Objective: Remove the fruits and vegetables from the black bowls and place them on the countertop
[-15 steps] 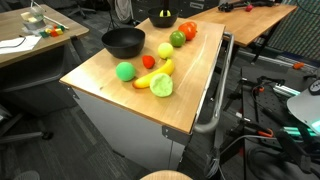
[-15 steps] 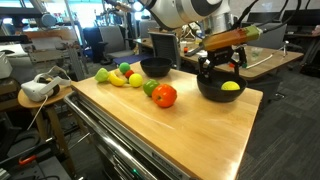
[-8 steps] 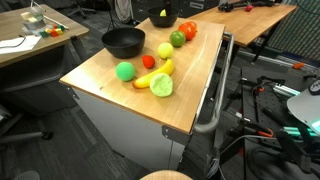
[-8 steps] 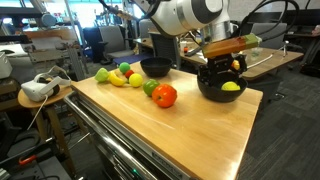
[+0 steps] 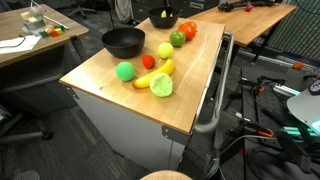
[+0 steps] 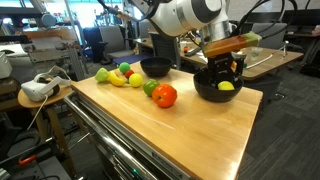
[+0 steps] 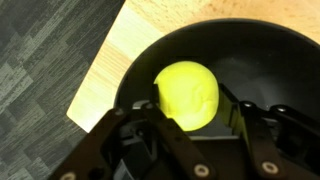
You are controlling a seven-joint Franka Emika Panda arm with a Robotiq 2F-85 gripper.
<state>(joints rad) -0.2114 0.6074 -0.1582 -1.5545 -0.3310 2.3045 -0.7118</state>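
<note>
My gripper needs to lift the yellow fruit clear, carry it over, lower it and release, as bare wood lies beyond the bowl's rim from my gripper, beside the red fruit (image 6: pixel 164 96).
My gripper (image 7: pixel 188 108) reaches down into a black bowl (image 7: pixel 170 42), its fingers pressed against both sides of a yellow round fruit (image 7: pixel 187 92). An exterior view shows the gripper (image 6: pixel 226 76) inside this bowl (image 6: pixel 205 93) near the countertop's (image 6: pixel 200 130) corner, with the yellow fruit (image 6: pixel 227 86) under it. A second black bowl (image 6: pixel 155 67) stands empty farther back. On the wood lie a red fruit (image 6: pixel 164 96) and a green one (image 6: pixel 151 87), and farther off a banana (image 6: pixel 118 80), a cabbage (image 6: pixel 103 75) and more round pieces. In the other exterior view the cabbage (image 5: pixel 161 85) lies nearest the front.
The bowl sits close to the countertop's edge (image 7: pixel 100 85), with grey carpet (image 7: pixel 40 60) below. A metal rail handle (image 5: pixel 213 95) runs along the cabinet side. Other wooden desks (image 5: pixel 255 15) stand behind, and a small side table holds a headset (image 6: pixel 38 88).
The gripper has come down into the bowl, and its jaws have closed from wide open onto the yellow fruit. The bowl shifted slightly. The fruits on the countertop have not moved.
</note>
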